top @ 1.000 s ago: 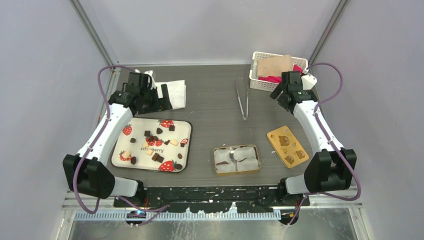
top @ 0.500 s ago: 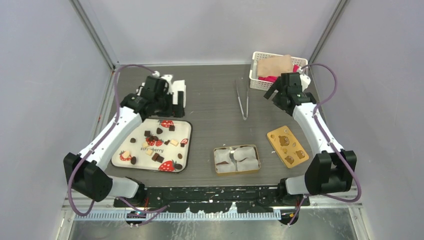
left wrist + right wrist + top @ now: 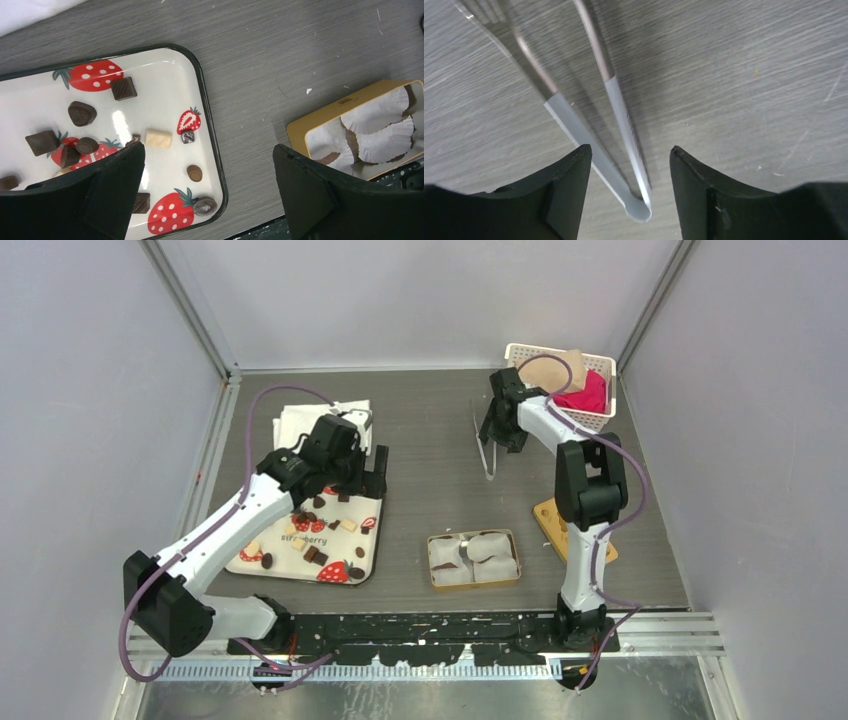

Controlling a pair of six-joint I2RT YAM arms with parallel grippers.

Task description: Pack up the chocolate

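The tongs' grey handles lie apart. My left gripper will next move down and to the right in the top view onto them, with one finger on either side.
The chocolate point(image 3: 312, 554) lies loose on a white strawberry-print tray point(image 3: 350, 545): several dark square, round and heart pieces and a few cream ones. In the left wrist view I see a dark square point(image 3: 123, 88), a cream bar point(image 3: 158, 138) and a round piece point(image 3: 195, 173). My left gripper point(image 3: 362, 483) hovers open and empty over the tray's right end point(image 3: 207, 170). A gold tin point(image 3: 473, 560) with white paper cups sits at the front middle point(image 3: 320, 130). My right gripper point(image 3: 497, 435) is open, its jaws either side of the hinge end of metal tongs point(image 3: 620, 117).
The golden lid point(image 3: 548, 512) lies right of the tin, partly behind my right arm. A white basket point(image 3: 540, 352) with tan and red cloth stands at the back right. A white cloth point(image 3: 300, 423) lies at the back left. The tongs point(image 3: 487, 455) lie on the table at the back middle.
My right arm swung left from the basket to the tongs. My left arm moved right and forward from the white cloth to above the tray's right end.
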